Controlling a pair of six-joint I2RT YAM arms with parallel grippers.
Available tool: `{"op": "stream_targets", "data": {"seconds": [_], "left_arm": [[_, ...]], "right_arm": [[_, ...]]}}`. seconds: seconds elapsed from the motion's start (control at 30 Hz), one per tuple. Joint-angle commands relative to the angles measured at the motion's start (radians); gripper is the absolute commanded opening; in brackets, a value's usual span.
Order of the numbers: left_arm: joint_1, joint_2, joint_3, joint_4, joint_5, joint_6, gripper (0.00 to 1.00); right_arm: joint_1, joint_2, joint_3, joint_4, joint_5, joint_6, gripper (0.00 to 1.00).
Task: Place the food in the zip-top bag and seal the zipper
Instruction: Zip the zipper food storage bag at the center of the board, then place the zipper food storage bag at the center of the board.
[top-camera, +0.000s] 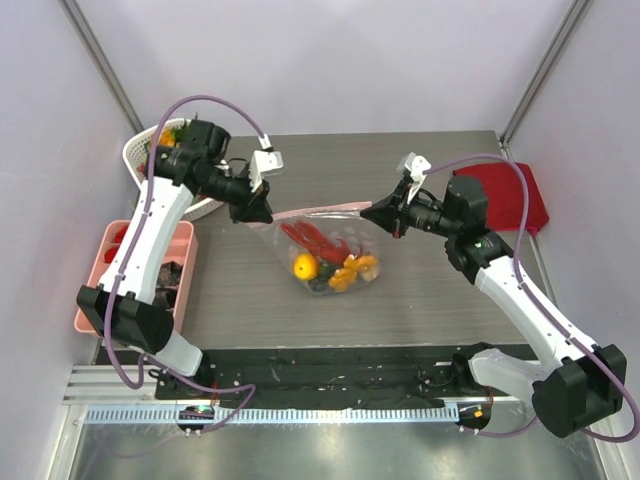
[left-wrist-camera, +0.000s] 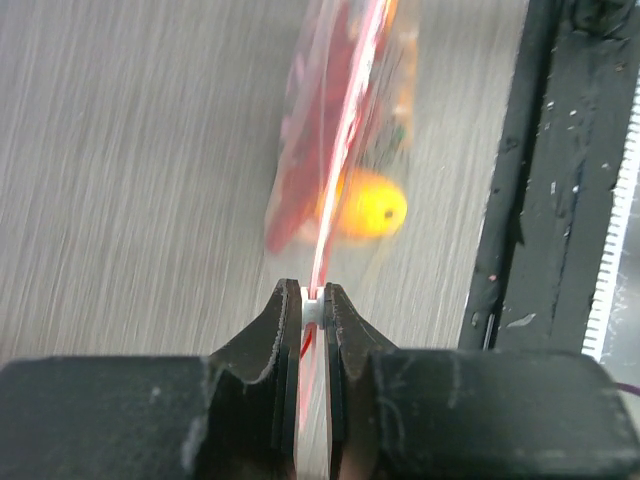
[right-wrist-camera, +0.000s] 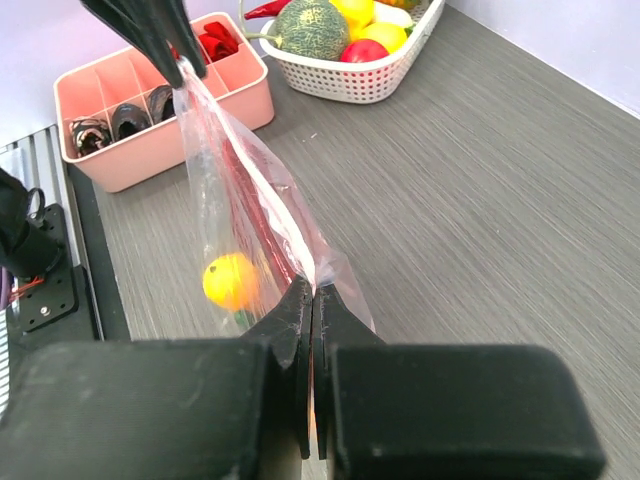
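I will next slide my left gripper along the zipper to the left in the top view, where the zipper's tail is, and then let go of the zipper's white slider.
The zip-top bag (top-camera: 338, 238) hangs stretched between both grippers above the table's middle. Its pink zipper (top-camera: 320, 211) runs taut along the top edge. Inside lie the food pieces: a red lobster (top-camera: 308, 238), a yellow-orange ball (top-camera: 304, 266) and an orange piece (top-camera: 356, 268). My left gripper (top-camera: 262, 212) is shut on the zipper's left end; in the left wrist view the left gripper (left-wrist-camera: 314, 300) pinches a small white piece on the strip (left-wrist-camera: 345, 130). My right gripper (top-camera: 372, 212) is shut on the bag's right corner, seen up close at the right gripper (right-wrist-camera: 314, 292). The ball (right-wrist-camera: 230, 280) shows through the plastic.
A white basket (top-camera: 140, 152) of toy fruit stands at the back left, also seen as the basket (right-wrist-camera: 340, 78). A pink compartment tray (top-camera: 100, 262) sits along the left edge. A red mat (top-camera: 512, 195) lies at the back right. A black strip (left-wrist-camera: 520, 170) borders the near table edge.
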Motion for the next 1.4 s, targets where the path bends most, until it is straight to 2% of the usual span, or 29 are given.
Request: {"op": "stream_targets", "data": {"seconds": [0.0,0.3,0.33,0.37,0.4,0.47,0.5,0.57,0.67,0.83,0.97,1.07,1.13,1.17,1.2,1.27,1.37], "left_arm": [[0.087,-0.087,-0.051,-0.077,-0.094,0.072,0.0],[0.153,-0.133,-0.101,-0.093,-0.107,0.124,0.0],[0.153,-0.135,-0.102,-0.09,-0.099,0.124,0.02],[0.153,-0.138,-0.095,-0.087,-0.082,0.124,0.07],[0.152,-0.138,-0.091,-0.085,-0.041,0.12,0.28],[0.133,-0.139,-0.051,-0.07,0.01,0.085,0.48],[0.118,-0.141,-0.039,0.0,0.012,-0.013,0.61],[0.04,-0.138,0.001,0.059,-0.023,-0.079,0.67],[-0.081,-0.123,0.026,0.075,-0.094,-0.087,0.76],[-0.192,-0.098,-0.006,0.205,-0.166,-0.159,0.85],[-0.269,-0.077,-0.036,0.329,-0.27,-0.219,0.85],[-0.293,-0.046,-0.02,0.322,-0.272,-0.234,0.8],[-0.318,-0.031,-0.022,0.314,-0.275,-0.236,0.72],[-0.327,-0.02,-0.02,0.303,-0.281,-0.233,0.67],[-0.33,-0.003,-0.017,0.289,-0.283,-0.236,0.54],[-0.331,0.021,0.013,0.279,-0.29,-0.251,0.38],[-0.33,0.083,0.105,0.271,-0.343,-0.317,0.08]], "right_arm": [[-0.026,-0.04,-0.008,0.063,0.057,-0.001,0.01],[-0.038,-0.05,-0.028,0.071,0.05,-0.001,0.01],[-0.04,-0.05,-0.028,0.072,0.044,-0.001,0.01],[-0.038,-0.048,-0.031,0.075,0.034,-0.001,0.01],[-0.04,-0.048,-0.032,0.083,0.004,0.022,0.01],[-0.038,-0.047,-0.037,0.086,-0.028,0.027,0.01],[-0.038,-0.044,-0.041,0.089,-0.05,0.031,0.01],[-0.038,-0.044,-0.041,0.086,-0.064,0.034,0.01],[-0.037,-0.047,-0.041,0.083,-0.079,0.033,0.01],[-0.035,-0.042,-0.031,0.08,-0.095,0.036,0.01],[-0.035,-0.048,-0.035,0.083,-0.096,0.04,0.01],[-0.035,-0.059,-0.035,0.081,-0.101,0.042,0.01],[-0.032,-0.063,-0.035,0.083,-0.101,0.047,0.01],[-0.032,-0.063,-0.037,0.086,-0.101,0.05,0.01],[-0.032,-0.063,-0.037,0.086,-0.098,0.053,0.01],[-0.031,-0.068,-0.035,0.086,-0.091,0.056,0.01],[-0.031,-0.077,-0.043,0.089,-0.064,0.065,0.01]]}}
